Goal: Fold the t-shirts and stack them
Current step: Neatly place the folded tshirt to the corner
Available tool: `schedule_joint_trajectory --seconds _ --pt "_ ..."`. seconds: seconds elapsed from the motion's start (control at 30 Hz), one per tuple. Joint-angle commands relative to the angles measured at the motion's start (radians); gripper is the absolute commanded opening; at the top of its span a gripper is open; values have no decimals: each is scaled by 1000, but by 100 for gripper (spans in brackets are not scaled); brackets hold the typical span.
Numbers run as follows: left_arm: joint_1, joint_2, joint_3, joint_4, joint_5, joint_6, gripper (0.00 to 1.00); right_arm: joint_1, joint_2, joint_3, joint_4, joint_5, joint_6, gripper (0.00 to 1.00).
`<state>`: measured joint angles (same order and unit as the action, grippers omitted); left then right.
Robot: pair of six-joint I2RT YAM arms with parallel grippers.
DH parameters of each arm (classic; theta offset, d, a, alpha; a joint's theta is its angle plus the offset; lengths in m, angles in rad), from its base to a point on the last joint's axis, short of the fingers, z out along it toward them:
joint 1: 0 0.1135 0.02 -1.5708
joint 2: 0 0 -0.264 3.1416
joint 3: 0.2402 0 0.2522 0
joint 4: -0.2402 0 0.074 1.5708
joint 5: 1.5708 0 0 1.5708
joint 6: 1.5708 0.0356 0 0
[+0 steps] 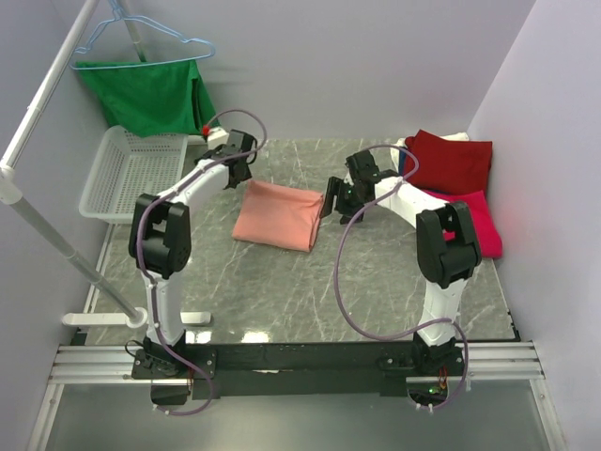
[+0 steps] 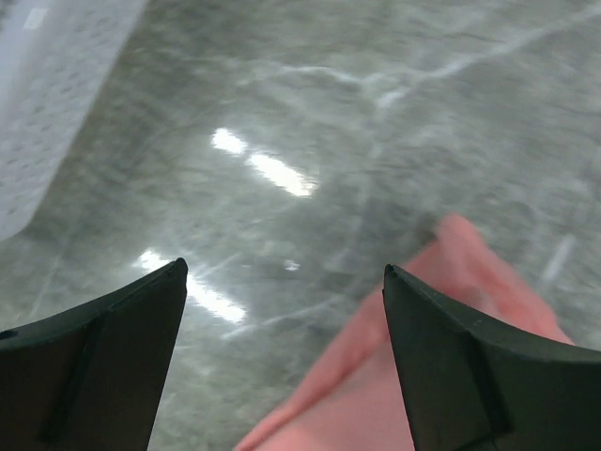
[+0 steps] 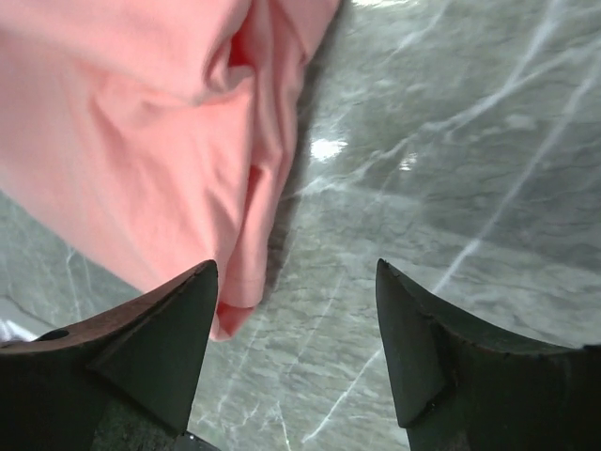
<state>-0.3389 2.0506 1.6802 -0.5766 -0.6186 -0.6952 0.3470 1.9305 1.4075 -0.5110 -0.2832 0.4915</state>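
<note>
My right gripper goes left in the top view and down onto the t-shirt's folded side edge next, since mostly bare tabletop shows between its fingers.
A salmon-pink t-shirt lies folded into a rectangle in the middle of the grey marble table. My left gripper hangs open just off its far-left corner; in the left wrist view the shirt's corner shows between the spread fingers. My right gripper stands open at the shirt's right edge, and the folded hem lies beside its left finger. A dark red t-shirt sits folded at the far right, and a crimson-pink t-shirt lies partly under it.
A white mesh basket stands at the far left. A green garment hangs on a light-blue hanger above it. A white rail crosses the left side. Purple walls close in the table.
</note>
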Motion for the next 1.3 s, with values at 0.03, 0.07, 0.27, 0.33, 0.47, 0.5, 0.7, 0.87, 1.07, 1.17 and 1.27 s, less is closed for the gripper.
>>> schedule_joint_trajectory --seconds 0.03,0.07,0.27,0.33,0.47,0.5,0.7,0.87,1.07,1.17,1.27 --pt "51 -81 -24 -94 -81 -112 90 7 -56 -50 184 -106 2 75" --pt "57 -84 -24 -101 -84 -115 90 7 -51 -51 195 -134 13 75" --pt "81 -105 -36 -141 -46 -127 91 10 10 -45 252 -172 45 75" --pt "87 -124 -54 -138 -32 -124 91 10 30 -42 262 -177 51 75" --pt "103 -179 -71 -132 0 -107 91 15 59 -44 278 -191 67 74" --pt "104 -188 -74 -134 13 -104 91 18 62 -50 281 -192 70 74" --pt "116 -247 -68 -134 37 -78 92 32 88 -71 315 -206 90 73" --pt "132 -285 -70 -138 56 -66 92 41 123 -70 356 -244 127 72" --pt "156 -331 -85 -141 66 -52 92 70 182 -42 358 -260 144 67" --pt "170 -351 -91 -134 77 -41 92 78 179 -50 350 -240 142 66" --pt "181 -359 -96 -129 83 -35 93 76 182 -45 347 -243 140 65"
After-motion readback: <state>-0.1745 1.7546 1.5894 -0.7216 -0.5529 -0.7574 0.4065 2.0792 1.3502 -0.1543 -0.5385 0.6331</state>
